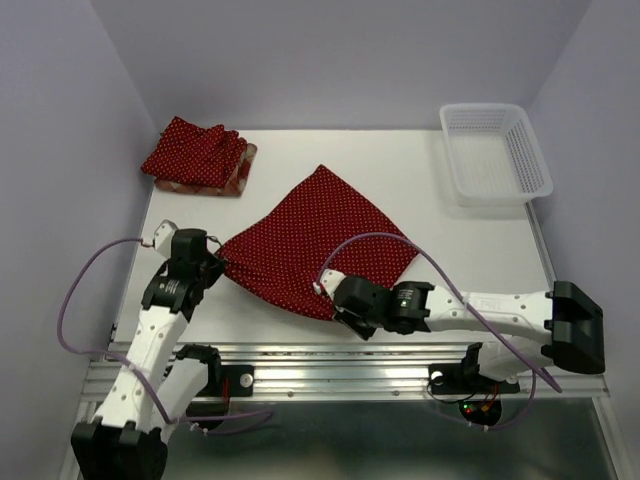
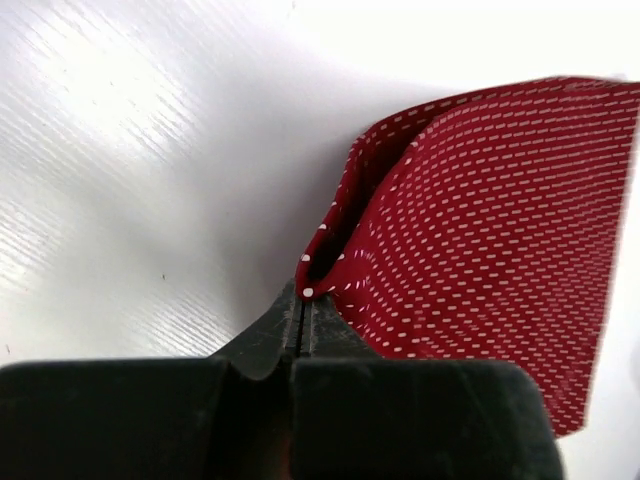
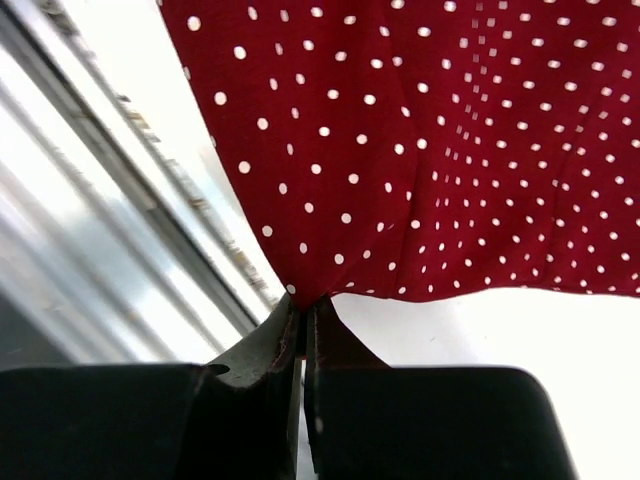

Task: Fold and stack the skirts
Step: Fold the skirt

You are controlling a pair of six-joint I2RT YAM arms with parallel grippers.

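My right gripper carries the pinched edge outward onto the spread skirt's corner nearest the basket next and releases it, doubling the cloth.
A dark red polka-dot skirt (image 1: 315, 243) lies spread on the white table in the middle. My left gripper (image 1: 217, 262) is shut on its left corner, which shows pinched at the fingertips in the left wrist view (image 2: 305, 292). My right gripper (image 1: 333, 305) is shut on its near edge; the pinch shows in the right wrist view (image 3: 303, 300). At the back left, a second polka-dot skirt (image 1: 192, 150) lies folded on top of the red-and-cream plaid skirt (image 1: 238, 176), of which only the edge shows.
A white mesh basket (image 1: 494, 152) stands empty at the back right. A metal rail (image 1: 330, 365) runs along the table's near edge, close behind my right gripper. Purple walls close in the left, back and right.
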